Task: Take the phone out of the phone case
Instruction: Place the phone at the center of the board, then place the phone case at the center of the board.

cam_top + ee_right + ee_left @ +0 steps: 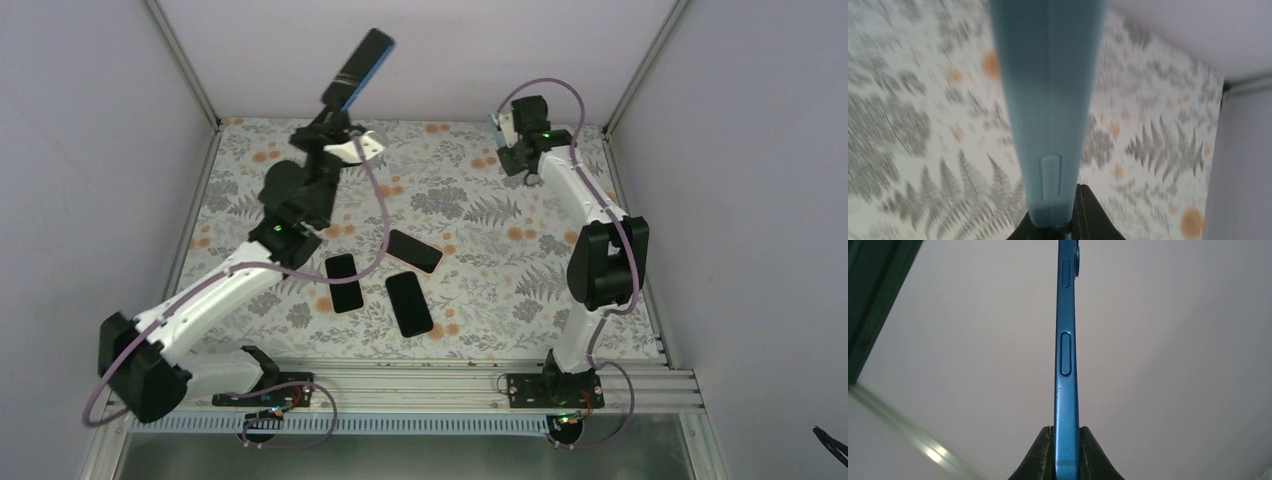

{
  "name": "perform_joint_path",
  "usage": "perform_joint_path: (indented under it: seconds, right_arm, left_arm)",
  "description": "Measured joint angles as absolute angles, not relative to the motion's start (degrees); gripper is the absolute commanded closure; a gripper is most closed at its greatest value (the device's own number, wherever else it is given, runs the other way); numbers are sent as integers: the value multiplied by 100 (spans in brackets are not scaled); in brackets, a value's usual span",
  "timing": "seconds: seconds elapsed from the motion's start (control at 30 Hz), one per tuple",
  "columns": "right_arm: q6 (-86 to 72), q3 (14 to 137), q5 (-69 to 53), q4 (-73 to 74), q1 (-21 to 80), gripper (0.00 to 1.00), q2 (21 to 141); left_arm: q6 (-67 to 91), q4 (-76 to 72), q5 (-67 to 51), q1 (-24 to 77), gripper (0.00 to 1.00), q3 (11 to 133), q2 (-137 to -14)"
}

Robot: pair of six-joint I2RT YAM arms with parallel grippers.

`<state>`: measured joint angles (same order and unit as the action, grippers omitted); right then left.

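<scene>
My right gripper needs to bring the phone case down and back onto that clear patch (502, 164) of floral cloth, then release it.
My left gripper (336, 108) is shut on a blue phone (360, 68) and holds it high above the far left of the table, tilted up to the right. In the left wrist view the phone's bare blue edge (1066, 355) with side buttons stands upright between my fingers (1040, 455). My right gripper (503, 128) at the far right is shut on a pale blue phone case (495, 122). In the right wrist view the case (1048, 100) rises edge-on from my jaws, above the floral cloth.
Three black phones lie on the floral tablecloth (480, 290) mid-table: one at the left (344, 282), one angled behind it (415, 251), one nearer (409, 303). White walls and metal posts (185, 60) close in the back corners.
</scene>
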<state>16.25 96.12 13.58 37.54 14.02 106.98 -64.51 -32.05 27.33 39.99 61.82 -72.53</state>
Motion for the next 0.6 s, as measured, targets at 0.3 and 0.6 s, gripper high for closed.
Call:
perform_joint_path:
  seconds: [0.3,0.6]
  right_arm:
    - [2012,8632,154,5076,513,97,10565]
    - [2123,7994,-1299,5533,-290,96,10575]
  left_arm:
    - [-7662,-2530,3035,2051,98,3588,-6331]
    - [-8512,-2770,3151,749,98,1824,-6648]
